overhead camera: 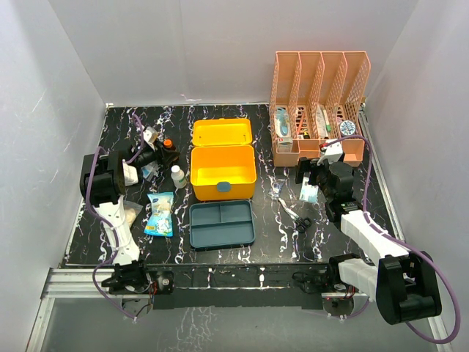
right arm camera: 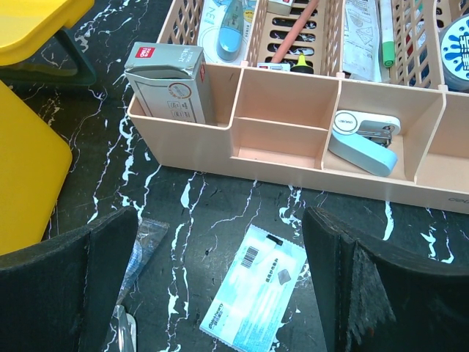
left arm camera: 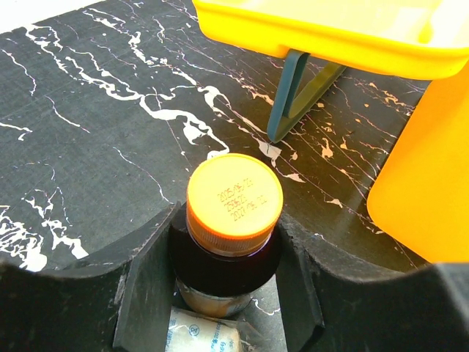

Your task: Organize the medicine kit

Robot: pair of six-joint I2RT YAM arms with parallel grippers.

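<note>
My left gripper should next go up over the kit's yellow side, go down into the kit's empty inside and let go of the bottle, because the yellow side is between the bottle and that inside.
The yellow medicine kit [overhead camera: 223, 174] stands open in mid-table, its lid [overhead camera: 222, 133] tipped back. Its teal divided insert tray [overhead camera: 221, 224] lies empty on the table in front of it. My left gripper [overhead camera: 164, 152] is just left of the kit, shut on a dark bottle with an orange cap [left arm camera: 233, 199]. The kit's yellow wall [left arm camera: 429, 183] is to the right in the left wrist view. My right gripper [overhead camera: 310, 181] is open wide above a light blue sachet [right arm camera: 255, 287], not touching it.
An orange mesh file rack [overhead camera: 319, 103] with stationery stands at the back right. A white bottle [overhead camera: 178, 176], a blue packet [overhead camera: 160, 214], a clear wrapper [right arm camera: 139, 249] and a pair of scissors with black handles [overhead camera: 302, 222] lie on the table. A white packet [left arm camera: 205, 334] lies under the left jaws.
</note>
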